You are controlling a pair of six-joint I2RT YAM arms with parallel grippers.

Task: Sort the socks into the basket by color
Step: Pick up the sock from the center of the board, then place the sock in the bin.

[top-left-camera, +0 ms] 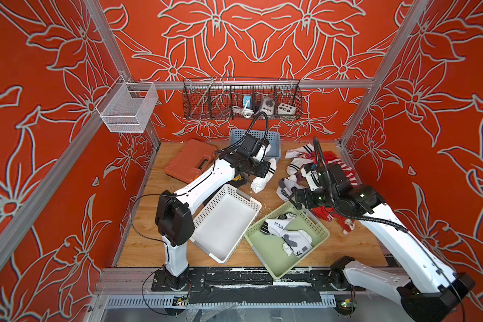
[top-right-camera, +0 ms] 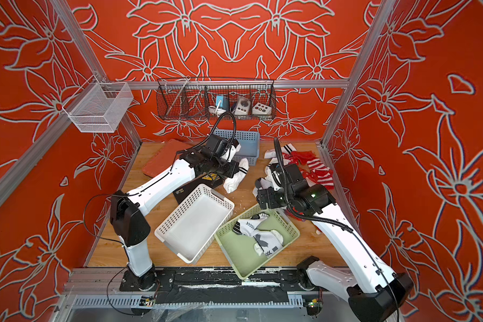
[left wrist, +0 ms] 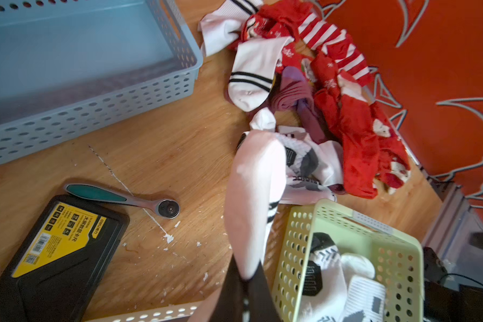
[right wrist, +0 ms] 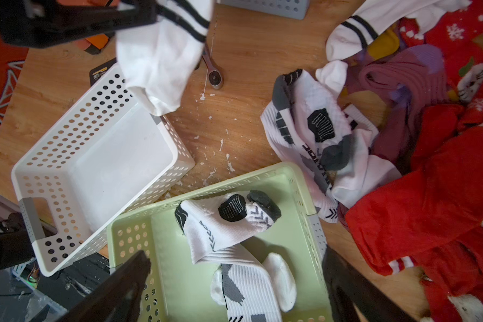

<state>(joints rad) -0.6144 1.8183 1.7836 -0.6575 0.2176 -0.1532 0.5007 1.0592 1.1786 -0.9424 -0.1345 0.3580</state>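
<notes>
My left gripper moves back and down over the green basket (top-left-camera: 262,251) (left wrist: 344,287) next and releases the white sock, since the basket's white socks lie below and back.
My left gripper (top-left-camera: 258,170) (left wrist: 248,281) is shut on a white sock with black stripes (left wrist: 251,209) (right wrist: 162,64), which hangs above the wood between the white basket (top-left-camera: 223,228) and the sock pile. My right gripper (right wrist: 236,259) (top-left-camera: 296,199) stands open over the green basket (top-left-camera: 262,251) (right wrist: 173,251), with nothing between its fingers. Two white socks with grey marks (top-left-camera: 287,231) (right wrist: 221,228) lie in that basket. The pile at the back right holds red socks (left wrist: 357,133), a purple sock (left wrist: 293,89) and white socks (right wrist: 313,131).
A blue basket (top-left-camera: 273,139) (left wrist: 67,55) stands at the back. An orange tool case (top-left-camera: 190,160) lies at the back left. A black case with a yellow label (left wrist: 53,251) and a ratchet wrench (left wrist: 123,196) lie beside the white basket. A wire rack (top-left-camera: 243,100) hangs on the back wall.
</notes>
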